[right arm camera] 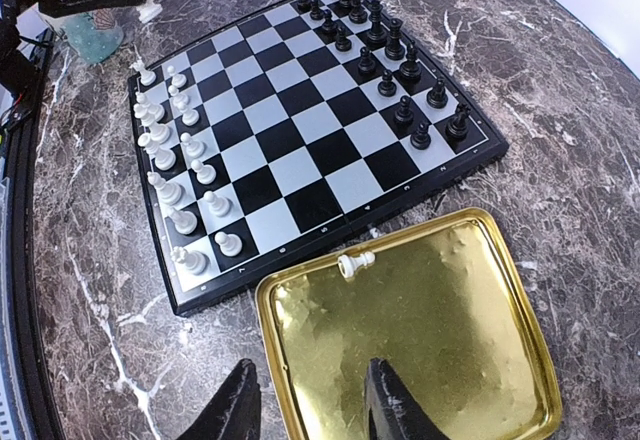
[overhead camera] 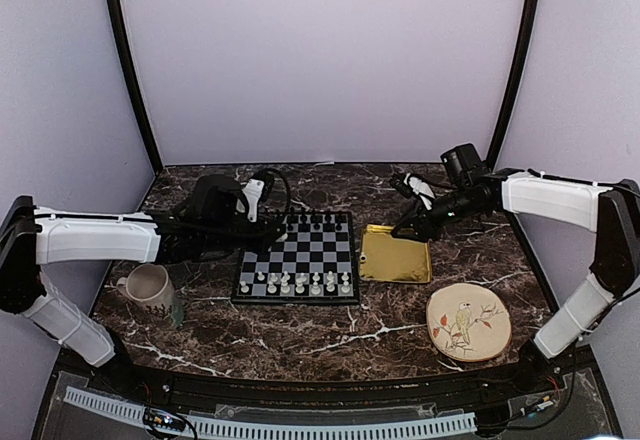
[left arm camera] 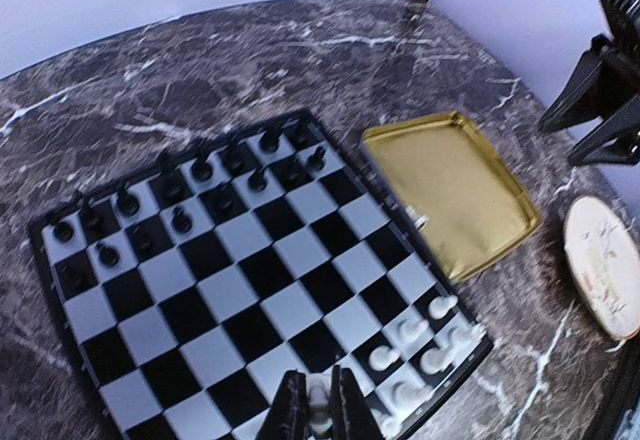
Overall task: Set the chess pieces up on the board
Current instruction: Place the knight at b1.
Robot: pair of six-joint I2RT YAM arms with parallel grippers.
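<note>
The near row's empty square (overhead camera: 258,289) is below my left gripper and nearer my base, so my left gripper should move down and back onto it to release the chessman.
The board (overhead camera: 296,250) (left arm camera: 230,280) (right arm camera: 300,130) carries black men along its far rows and white chess pieces (overhead camera: 300,283) (right arm camera: 170,160) along its near rows. My left gripper (overhead camera: 272,228) (left arm camera: 318,410) hovers over the board's left side, shut on a white chessman (left arm camera: 318,402) that also shows in the right wrist view (right arm camera: 150,10). Another white chessman (right arm camera: 355,262) (left arm camera: 415,222) lies on its side on the gold tray's rim next to the board. My right gripper (overhead camera: 408,230) (right arm camera: 312,400) hangs open and empty above the gold tray (right arm camera: 440,360).
The gold tray (overhead camera: 396,256) (left arm camera: 450,195) sits just right of the board. A round bird-painted plate (overhead camera: 468,322) (left arm camera: 605,265) lies at the near right. A cream mug (overhead camera: 150,287) (right arm camera: 95,35) stands left of the board under my left arm.
</note>
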